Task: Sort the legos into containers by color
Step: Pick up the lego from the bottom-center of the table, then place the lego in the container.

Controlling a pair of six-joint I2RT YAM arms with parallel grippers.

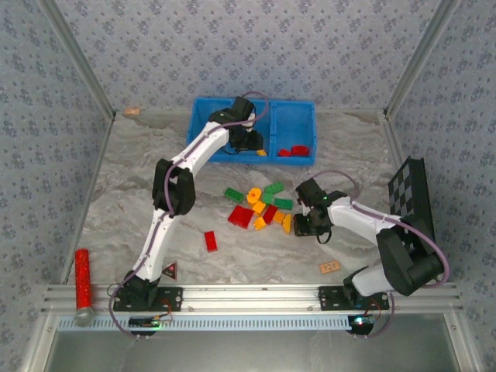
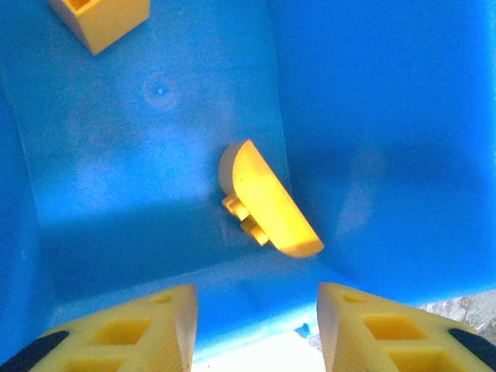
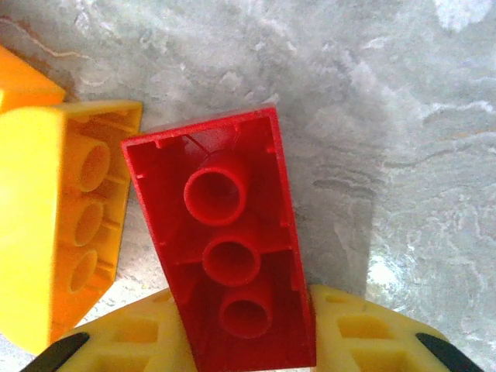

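The right gripper lifts the long red brick next, carries it outward over the matching bricks and releases, since the red bricks' section of the blue bin lies outward of the gripper.
The blue bin (image 1: pixel 304 116) stands at the back of the table. My left gripper (image 1: pixel 252 142) hangs open inside one of its compartments (image 2: pixel 155 155), above a yellow half-round brick (image 2: pixel 267 200); another yellow brick (image 2: pixel 101 19) lies farther in. Red bricks (image 1: pixel 293 150) lie in the right compartment. A pile of red, green and yellow legos (image 1: pixel 260 208) sits mid-table. At the pile's right edge my right gripper (image 1: pixel 302 222) is shut on a red brick (image 3: pixel 229 232), hollow underside towards the camera, next to a yellow brick (image 3: pixel 70 225).
A lone red brick (image 1: pixel 210 241) lies left of the pile. A red cylinder (image 1: pixel 81 275) is at the near left, a red-and-black triangle (image 1: pixel 168 270) by the left base, a tan tile (image 1: pixel 330 267) near the right base, and a checkerboard (image 1: pixel 407 194) at right.
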